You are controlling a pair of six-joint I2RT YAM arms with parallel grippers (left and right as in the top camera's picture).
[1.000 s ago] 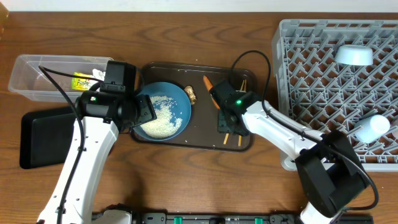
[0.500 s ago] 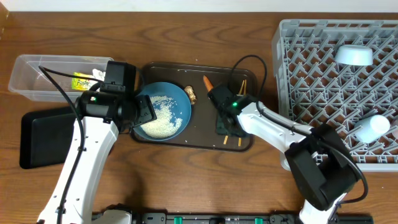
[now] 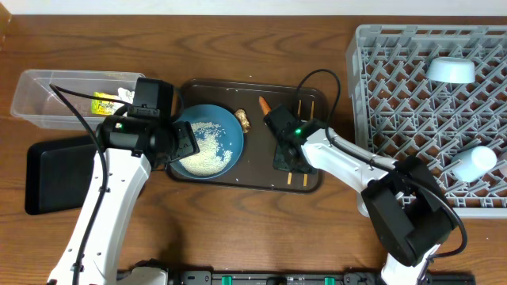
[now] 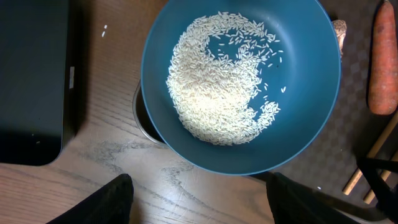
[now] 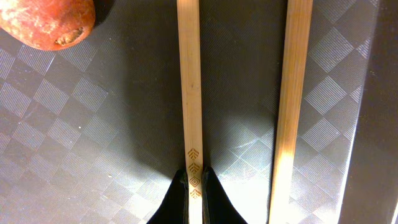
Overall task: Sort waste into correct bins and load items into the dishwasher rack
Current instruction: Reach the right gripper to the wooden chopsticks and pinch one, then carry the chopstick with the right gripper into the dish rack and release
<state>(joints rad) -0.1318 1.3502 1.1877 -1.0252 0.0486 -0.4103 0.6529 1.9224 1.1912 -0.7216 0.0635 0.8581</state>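
Note:
The rack's side by the brown tray point(image 3: 253, 176) is empty, so the robot's right gripper next needs to raise the chopstick and lower it into that side of the rack.
The dark blue plate-bowl point(image 3: 207, 141) holds a heap of white rice point(image 4: 217, 81) at the left end of the brown serving tray point(image 3: 253, 176). My left gripper point(image 4: 200, 182) is open, its fingers wide apart at the bowl's near rim point(image 4: 242, 165). My right gripper point(image 5: 194, 177) is shut on one wooden chopstick point(image 5: 190, 93), which lies flat on the tray. The second chopstick point(image 5: 291, 106) lies parallel beside it. The orange carrot point(image 3: 265, 105) and the brownish food scrap point(image 3: 242, 119) lie on the tray. The grey dishwasher rack point(image 3: 412, 119) holds a light bowl point(image 3: 451, 70) and a white cup point(image 3: 474, 164).
The clear tub point(image 3: 47, 91) at far left holds the yellow-green wrapper point(image 3: 103, 104) and white tissue point(image 3: 124, 93). The shallow black tray point(image 3: 55, 176) lies in front of it. In the left wrist view the black tray point(image 4: 31, 74) is left of the bowl and the carrot point(image 4: 384, 62) right.
My right gripper has shifted slightly left along the tray over the chopsticks. The left arm and the bowl have not moved.

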